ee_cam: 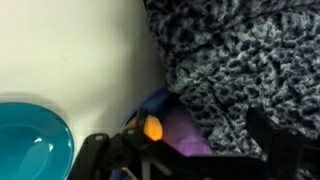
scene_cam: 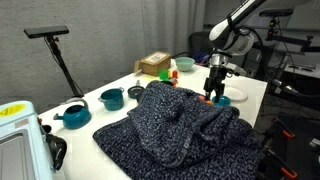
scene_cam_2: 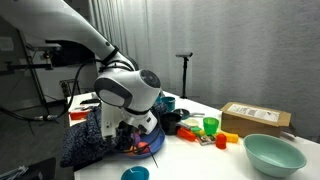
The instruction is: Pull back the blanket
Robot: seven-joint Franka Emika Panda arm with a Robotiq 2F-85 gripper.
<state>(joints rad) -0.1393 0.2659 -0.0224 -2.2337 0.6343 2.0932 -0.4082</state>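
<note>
I will next lower my gripper and close it, because the blanket's edge by the purple thing is there between its spread fingers.
The blanket (scene_cam: 175, 125) is a large dark speckled knit heap that covers the middle of the white table (scene_cam: 120, 80). It also shows in an exterior view (scene_cam_2: 88, 138) and fills the upper right of the wrist view (ee_cam: 240, 60). My gripper (scene_cam: 216, 92) is down at the blanket's far edge, and it shows low under the arm in an exterior view (scene_cam_2: 135, 142). In the wrist view the gripper (ee_cam: 190, 148) is open, with its fingers spread either side of the blanket's edge. A purple thing (ee_cam: 185, 132) and an orange thing (ee_cam: 153, 127) peek out from under that edge.
A small teal bowl (ee_cam: 30, 140) lies right beside the gripper. A teal pot, a teal kettle, a cardboard box (scene_cam: 153, 65) (scene_cam_2: 255, 117), a green cup (scene_cam: 184, 64) (scene_cam_2: 211, 125) and a teal bowl (scene_cam_2: 272, 153) stand around. A light blue appliance (scene_cam: 15, 140) sits at a corner.
</note>
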